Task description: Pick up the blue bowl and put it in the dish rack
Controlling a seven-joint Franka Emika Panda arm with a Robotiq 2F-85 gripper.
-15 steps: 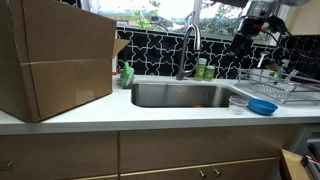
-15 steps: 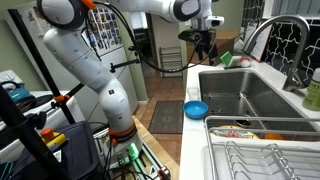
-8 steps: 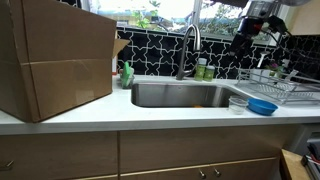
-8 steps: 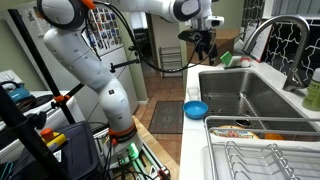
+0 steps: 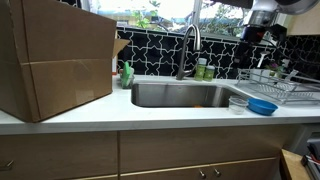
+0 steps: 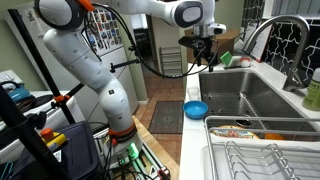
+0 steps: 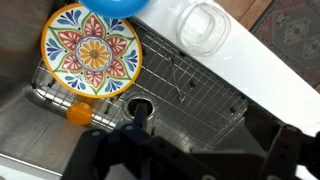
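My gripper is open wide and empty, and the blue bowl lies below, at the wrist view's top edge. My gripper will next lower and turn so my spread fingers go onto its rim by the sink point(image 6: 206, 107) point(image 7: 114, 15).
The blue bowl point(image 5: 262, 106) sits on the white counter at the sink's end, beside a small clear cup point(image 5: 237, 103). It also shows in an exterior view point(image 6: 196, 109) and at the top edge of the wrist view point(image 7: 115, 5). The wire dish rack point(image 5: 275, 88) stands on the counter just past the bowl and shows in an exterior view point(image 6: 265, 158). My gripper point(image 6: 208, 60) hangs high in the air over the sink, well above the bowl. In the wrist view its dark fingers point(image 7: 195, 160) are spread apart and empty.
The steel sink point(image 5: 185, 96) holds a colourful patterned plate point(image 7: 92, 50), an orange item point(image 7: 78, 115) and a wire bottom grid point(image 7: 185, 80). The tap point(image 5: 190, 50) rises behind the sink. A large cardboard box point(image 5: 55, 60) stands on the counter.
The arm has dropped a little. The bowl, cup and rack have not moved.
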